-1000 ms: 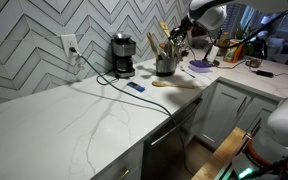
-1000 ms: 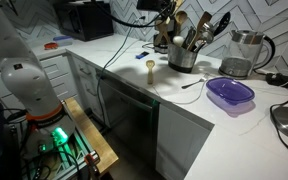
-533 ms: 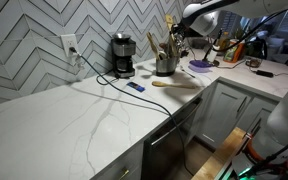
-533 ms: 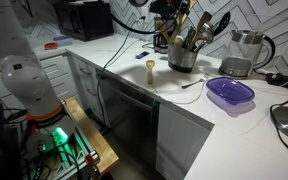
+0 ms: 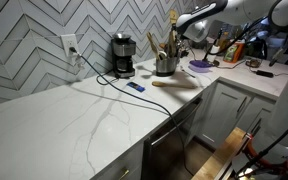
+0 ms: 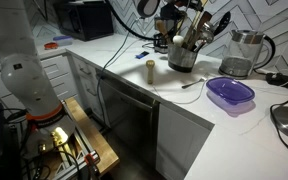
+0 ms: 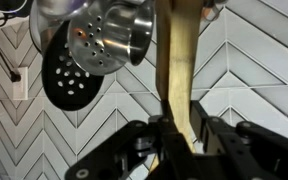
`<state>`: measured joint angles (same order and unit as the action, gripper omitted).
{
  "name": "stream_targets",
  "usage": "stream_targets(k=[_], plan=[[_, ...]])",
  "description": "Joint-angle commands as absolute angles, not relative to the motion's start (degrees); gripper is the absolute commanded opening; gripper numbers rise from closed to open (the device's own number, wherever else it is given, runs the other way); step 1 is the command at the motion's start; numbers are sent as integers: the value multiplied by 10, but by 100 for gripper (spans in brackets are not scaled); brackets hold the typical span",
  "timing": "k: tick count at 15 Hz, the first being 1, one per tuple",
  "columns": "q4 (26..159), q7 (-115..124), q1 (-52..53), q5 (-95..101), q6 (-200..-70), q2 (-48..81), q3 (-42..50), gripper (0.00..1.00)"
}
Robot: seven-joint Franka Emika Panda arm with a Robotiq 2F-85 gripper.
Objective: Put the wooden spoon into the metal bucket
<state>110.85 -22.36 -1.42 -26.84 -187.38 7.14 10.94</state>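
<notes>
The metal bucket's opening (image 6: 188, 49) lies below, so the gripper lowers the held wooden spoon among the standing utensils next and releases it inside the bucket's rim.
The metal bucket (image 5: 165, 66) stands on the white counter beside the coffee maker and holds several utensils; it also shows in an exterior view (image 6: 182, 58). My gripper (image 5: 178, 31) hangs just above and beside the bucket's utensils, also seen in an exterior view (image 6: 173, 24). In the wrist view the gripper (image 7: 179, 128) is shut on the pale handle of the wooden spoon (image 7: 179, 60), which runs away from the jaws. A perforated metal utensil (image 7: 109, 38) and a black slotted one (image 7: 68, 76) show close ahead.
A black-and-silver coffee maker (image 5: 123, 55) stands next to the bucket, with a cable across the counter. Another wooden utensil (image 5: 174, 83) lies on the counter. A purple bowl (image 6: 230, 93), a kettle (image 6: 242, 52) and a small blue item (image 5: 135, 87) sit nearby.
My gripper has moved with the spoon sideways toward the bucket and now sits over its utensils. The bucket and counter items have not moved.
</notes>
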Motion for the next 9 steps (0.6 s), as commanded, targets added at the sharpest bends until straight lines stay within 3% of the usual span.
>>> stream_targets(k=[1, 9], plan=[[1107, -198, -2, -249, -1907, 99, 137, 6], [1133, -190, 68, -241, -1869, 98, 219, 6]])
